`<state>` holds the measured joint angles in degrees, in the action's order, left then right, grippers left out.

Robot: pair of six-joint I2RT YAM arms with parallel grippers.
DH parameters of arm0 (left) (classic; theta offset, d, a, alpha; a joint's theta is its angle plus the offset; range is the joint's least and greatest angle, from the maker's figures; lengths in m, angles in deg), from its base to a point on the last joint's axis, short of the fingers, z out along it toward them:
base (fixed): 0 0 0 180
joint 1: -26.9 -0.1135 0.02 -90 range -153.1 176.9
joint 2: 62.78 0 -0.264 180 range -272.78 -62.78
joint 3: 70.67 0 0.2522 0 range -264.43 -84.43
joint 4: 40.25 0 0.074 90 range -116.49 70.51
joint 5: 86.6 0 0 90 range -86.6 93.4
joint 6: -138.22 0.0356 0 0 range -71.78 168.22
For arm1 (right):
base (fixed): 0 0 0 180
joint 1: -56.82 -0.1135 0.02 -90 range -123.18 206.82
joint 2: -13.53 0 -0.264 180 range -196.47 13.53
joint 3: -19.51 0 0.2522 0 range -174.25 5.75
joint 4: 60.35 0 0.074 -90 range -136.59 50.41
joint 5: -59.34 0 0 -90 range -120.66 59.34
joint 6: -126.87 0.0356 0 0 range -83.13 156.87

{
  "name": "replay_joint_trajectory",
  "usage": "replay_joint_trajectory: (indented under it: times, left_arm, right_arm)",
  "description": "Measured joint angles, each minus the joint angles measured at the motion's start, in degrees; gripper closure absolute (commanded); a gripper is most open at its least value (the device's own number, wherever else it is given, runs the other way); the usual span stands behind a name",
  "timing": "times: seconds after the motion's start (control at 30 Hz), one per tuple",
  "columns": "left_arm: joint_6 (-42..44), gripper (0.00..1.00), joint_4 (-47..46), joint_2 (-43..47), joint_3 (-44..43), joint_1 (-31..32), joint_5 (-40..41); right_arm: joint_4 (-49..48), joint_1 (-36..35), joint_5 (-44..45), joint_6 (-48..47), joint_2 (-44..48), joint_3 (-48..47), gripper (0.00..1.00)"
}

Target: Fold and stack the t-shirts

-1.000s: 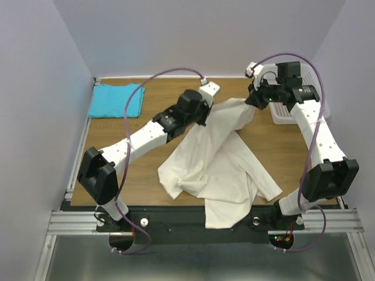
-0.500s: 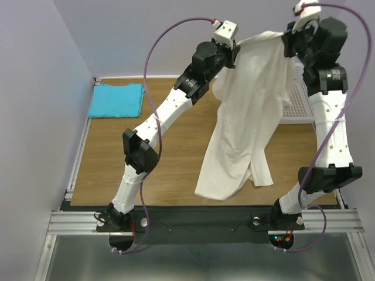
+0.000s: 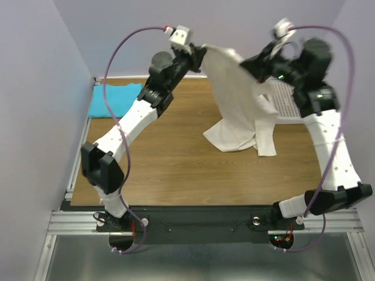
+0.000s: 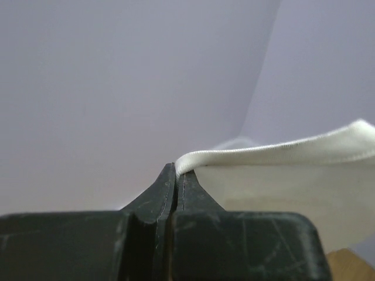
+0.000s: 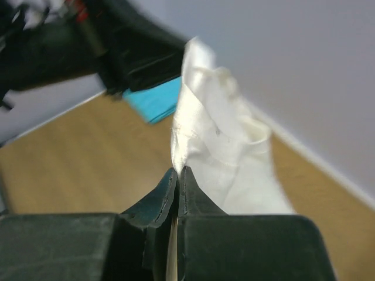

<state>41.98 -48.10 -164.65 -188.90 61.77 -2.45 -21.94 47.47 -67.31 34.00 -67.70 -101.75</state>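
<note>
The right gripper needs to move down, back and to the left in the top view to let go of the shirt (image 5: 225,152) on the bare wood, which is open below the gripper.
The cream-white t-shirt (image 3: 240,99) hangs high over the back of the table, held by both grippers, its lower end bunched on the wood. My left gripper (image 3: 199,50) is shut on the shirt's top edge, seen as a white hem (image 4: 275,151) at the jaw tips (image 4: 176,170). My right gripper (image 3: 253,63) is shut on another part of the shirt (image 5: 225,152), pinched at its tips (image 5: 178,171). The turquoise t-shirt (image 3: 114,99) lies folded at the back left corner; it also shows blurred in the right wrist view (image 5: 155,100).
A white mesh basket (image 3: 293,102) stands at the back right, partly behind the right arm. Purple cables loop above both arms. The walls stand close behind and at both sides.
Both grippers have risen with the cream-white shirt. The shirt's lower end has moved from the table's front to the back middle, now bunched on the wood.
</note>
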Motion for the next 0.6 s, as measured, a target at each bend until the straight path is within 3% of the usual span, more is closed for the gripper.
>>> replay_joint_trajectory:
  times: [0.17,0.27,0.3,0.47,0.5,0.57,0.6]
  left_arm:
    - [-1.95,1.0,-0.96,9.29,26.6,-7.48,-2.78]
    - [-4.2,0.89,1.03,11.41,39.43,-10.62,-4.81]
    - [-5.07,0.75,2.47,12.15,44.06,-11.65,-5.53]
    - [-7.89,0.35,11.43,19.3,56.39,-16.24,-3.69]
    - [-8.48,0.15,13.51,22.47,57.31,-17.42,-2.43]
    - [-9.73,0.03,16.76,30.69,57.96,-19.93,1.73]
    - [-9.94,0.02,17.18,33.46,57.94,-20.79,3.08]
  right_arm:
    - [-0.31,-13.22,-4.17,0.48,-3.41,18.67,0.99]
    - [-0.7,-19.12,-3.8,0.55,-8.5,26.58,0.99]
    - [-0.7,-20.9,-3.45,0.57,-10.03,27.78,0.99]
    - [-3.06,-31.69,-2.73,1.88,-16.81,29.0,0.99]
    - [-3.96,-34.38,-2.86,2.43,-17.68,28.81,0.99]
    - [-5.44,-37.86,-3.85,3.56,-19.43,27.65,0.98]
    - [-6.05,-39.41,-5.05,4.44,-20.79,26.34,0.91]
